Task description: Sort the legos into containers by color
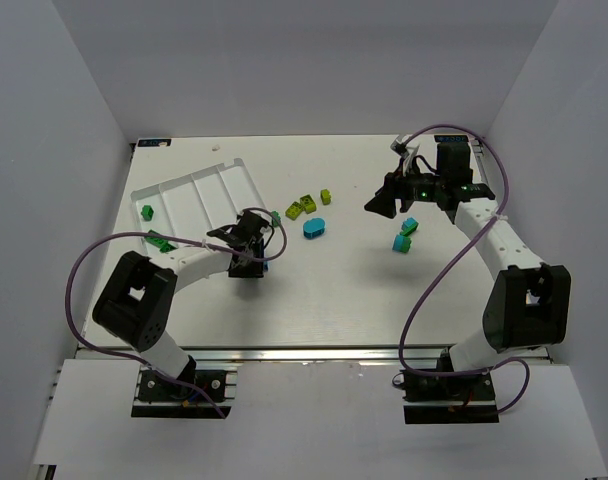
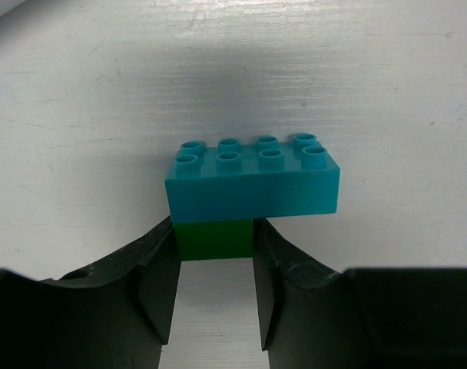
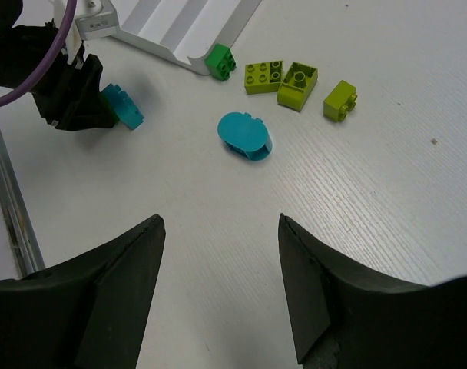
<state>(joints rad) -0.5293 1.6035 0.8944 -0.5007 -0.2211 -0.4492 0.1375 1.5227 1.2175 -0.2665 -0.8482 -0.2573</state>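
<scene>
My left gripper moves up, outward and left in the top view, over the tray's end section (image 1: 152, 224) to release next, since dark green bricks lie there.
My left gripper (image 2: 215, 231) is shut on a dark green brick (image 2: 215, 238) that has a cyan-blue 2x4 brick (image 2: 253, 178) stuck on top; it sits just right of the white tray (image 1: 199, 190), low over the table (image 1: 256, 262). My right gripper (image 3: 220, 219) is open and empty, above the table right of centre (image 1: 376, 205). Ahead of it lie a rounded cyan piece (image 3: 245, 137), three yellow-green bricks (image 3: 297, 83) and a small dark green brick (image 3: 220, 61) at the tray's corner. Three dark green bricks (image 1: 146, 211) lie in the tray, one farther back and two (image 1: 160, 241) near its front left corner.
Two cyan bricks (image 1: 405, 234) with a small green one lie on the table to the right, below the right wrist. The white enclosure walls surround the table. The metal rail runs along the near edge (image 1: 304, 355).
</scene>
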